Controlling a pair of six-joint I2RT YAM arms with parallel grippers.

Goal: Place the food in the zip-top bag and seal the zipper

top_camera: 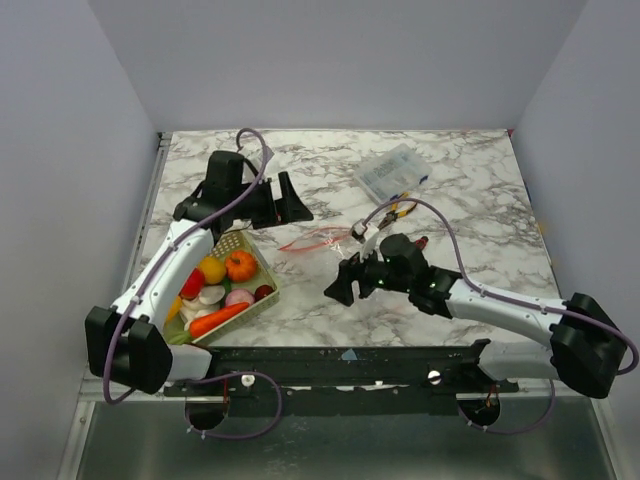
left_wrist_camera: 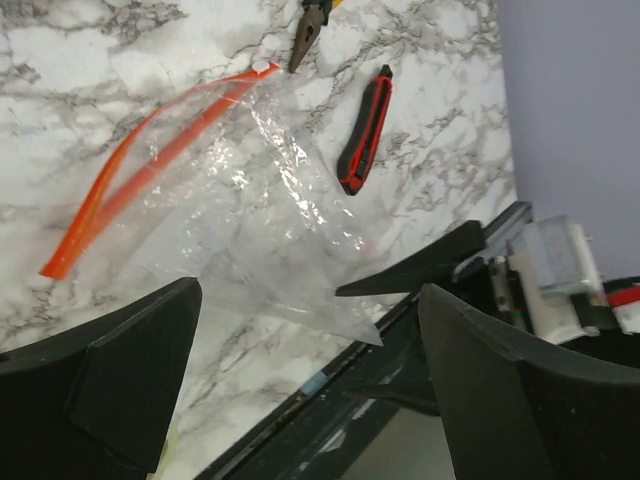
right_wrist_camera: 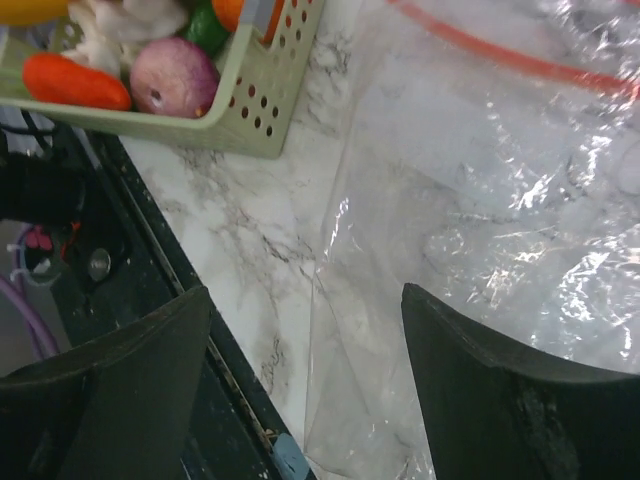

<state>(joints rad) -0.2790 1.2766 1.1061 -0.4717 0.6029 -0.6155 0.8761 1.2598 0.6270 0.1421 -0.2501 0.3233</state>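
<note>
My left gripper comes down to its right in the top view onto the zipper's middle [top_camera: 318, 240] [left_wrist_camera: 163, 163] below it next, as the bag lies flat.
The zip-top bag [top_camera: 322, 252] lies flat and empty on the marble table between my two grippers, and it is clear and crinkled [left_wrist_camera: 250, 220] [right_wrist_camera: 480, 220]. Its zipper [left_wrist_camera: 130, 180] is a red-orange strip along the far edge [top_camera: 312, 240] [right_wrist_camera: 500, 55]. The food [top_camera: 225, 285] sits in a pale green basket [right_wrist_camera: 250, 110] at the left: a carrot [right_wrist_camera: 75, 80], a purple piece [right_wrist_camera: 172, 75], an orange pumpkin [top_camera: 240, 265]. My left gripper [top_camera: 292, 197] [left_wrist_camera: 310, 380] hovers open beyond the bag. My right gripper [top_camera: 342, 280] [right_wrist_camera: 305, 390] stands open over the bag's near corner, holding nothing.
A red-and-black utility knife [left_wrist_camera: 365, 130] and pliers [left_wrist_camera: 312, 25] lie to the right of the bag. A clear packet of small parts [top_camera: 392, 172] rests at the back right. The table's black front rail [top_camera: 350, 360] runs just below the bag's corner.
</note>
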